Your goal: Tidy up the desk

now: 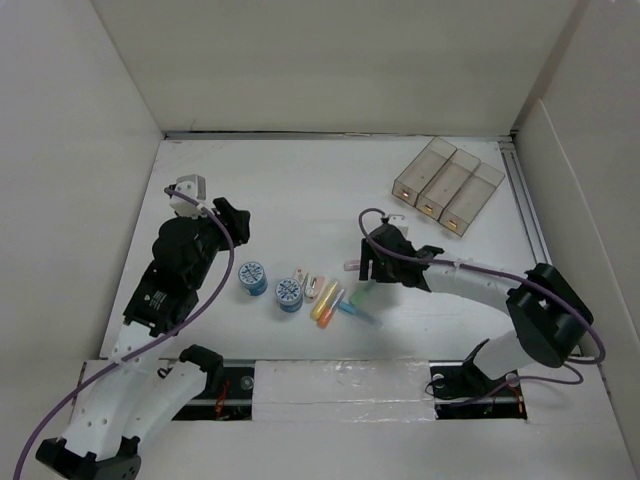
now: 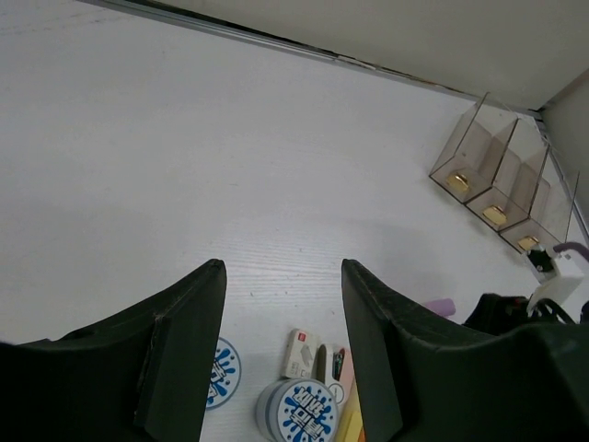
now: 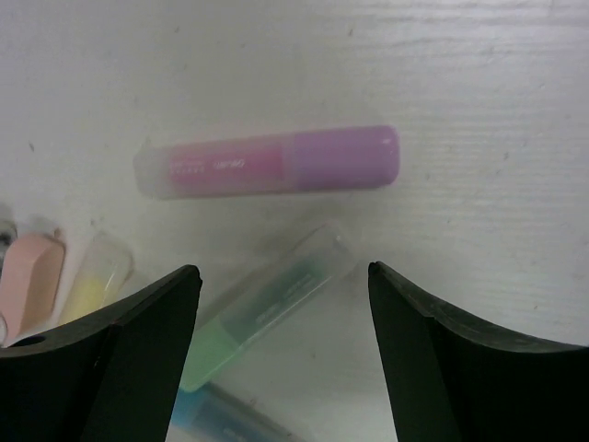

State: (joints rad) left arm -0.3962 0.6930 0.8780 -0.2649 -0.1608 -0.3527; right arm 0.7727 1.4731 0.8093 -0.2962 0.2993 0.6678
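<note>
Next, my right gripper moves outward from the green highlighter (image 3: pixel 262 308) and closes around the pink-purple highlighter's purple cap, since that one lies just beyond the gripper's open fingers.
The desk (image 1: pixel 300 190) is a white tabletop between beige walls. My left gripper (image 1: pixel 236 220) is open and empty, above the desk behind two round blue-and-white tins (image 1: pixel 252 278) (image 1: pixel 288 293); in the left wrist view (image 2: pixel 282 267) its fingers frame the tins (image 2: pixel 297 410) and a small white box (image 2: pixel 302 353). My right gripper (image 1: pixel 366 268) is open and empty just over a pink-purple highlighter (image 3: pixel 271 164) and a green highlighter (image 3: pixel 262 308). In the right wrist view (image 3: pixel 282 272) the green one lies slanted between the fingertips, untouched.
A three-compartment translucent tan tray (image 1: pixel 447 185) stands at the back right and also shows in the left wrist view (image 2: pixel 492 184). Yellow and orange highlighters (image 1: pixel 327 300), a blue one (image 1: pixel 362 316) and a small stapler-like item (image 1: pixel 313 288) lie in a cluster at centre front.
</note>
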